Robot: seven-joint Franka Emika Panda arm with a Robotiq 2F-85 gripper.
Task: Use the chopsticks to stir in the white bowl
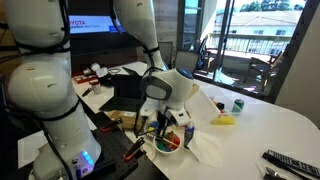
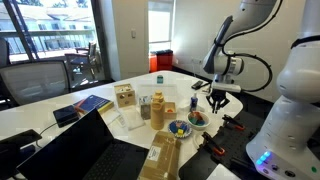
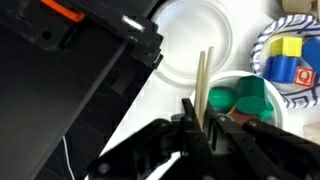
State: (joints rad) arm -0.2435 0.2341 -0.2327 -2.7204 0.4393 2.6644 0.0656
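Observation:
My gripper lowers past the white bowl's rim toward the bare tabletop beside it next and releases the chopsticks there, since that spot is clear of dishes.
In the wrist view my gripper [image 3: 200, 120] is shut on the chopsticks [image 3: 203, 82], a pale thin pair that runs from between the jaws up to a tip by a white plate. The white bowl [image 3: 258, 100] with green and red pieces lies under the chopsticks. The tip is not inside the bowl. In both exterior views the gripper [image 1: 160, 118] [image 2: 218, 100] hangs close above the white bowl [image 1: 167, 143] [image 2: 198, 118]. The chopsticks are plain to see in the first exterior view, reaching across the white bowl.
A bowl with a patterned rim and multicoloured bits [image 3: 290, 55] [image 2: 180, 128] sits beside the white bowl. A white plate [image 3: 195, 40] lies behind the chopsticks. A black laptop [image 3: 60, 70] [image 2: 95, 150] is close by. Wooden blocks [image 2: 125, 96] and jars [image 2: 158, 108] stand on the white table [image 1: 270, 125].

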